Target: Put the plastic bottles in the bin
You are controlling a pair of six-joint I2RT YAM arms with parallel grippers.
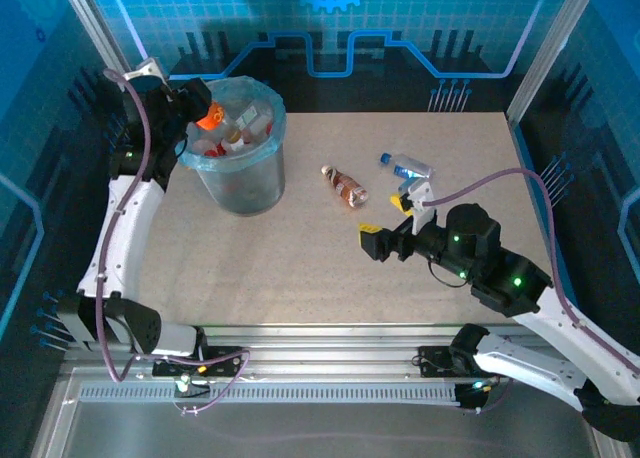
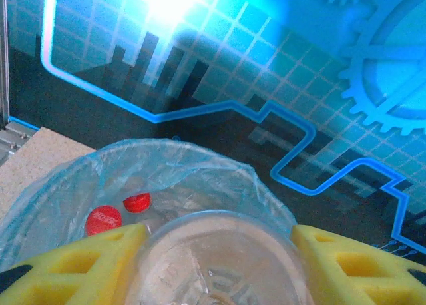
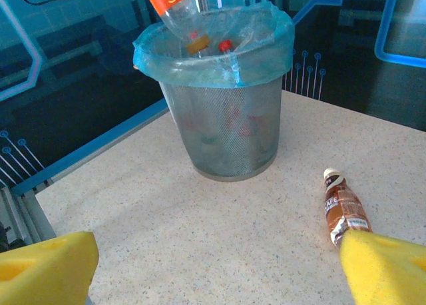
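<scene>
The orange-labelled bottle already hangs cap down at the bin's rim. My left gripper should next move further over the bin's opening (image 1: 236, 128) (image 2: 180, 192) and let go of the bottle.
My left gripper (image 1: 197, 110) is shut on an orange-labelled clear bottle (image 1: 208, 118) and holds it cap down over the mouth of the grey bin (image 1: 240, 173). In the left wrist view the bottle's round base (image 2: 219, 278) sits between the yellow fingers (image 2: 80, 265), with red caps (image 2: 104, 218) of other bottles in the bin's blue bag below. A brown-labelled bottle (image 1: 345, 186) and a blue-labelled bottle (image 1: 407, 165) lie on the table. My right gripper (image 1: 373, 240) hovers open near the brown bottle (image 3: 343, 208), which lies just inside its right finger (image 3: 383, 272).
The mesh bin (image 3: 223, 132) stands at the table's back left, its blue bag (image 3: 213, 48) folded over the rim. Bare speckled tabletop (image 3: 200, 225) lies between my right gripper and the bin. Blue patterned walls enclose the table.
</scene>
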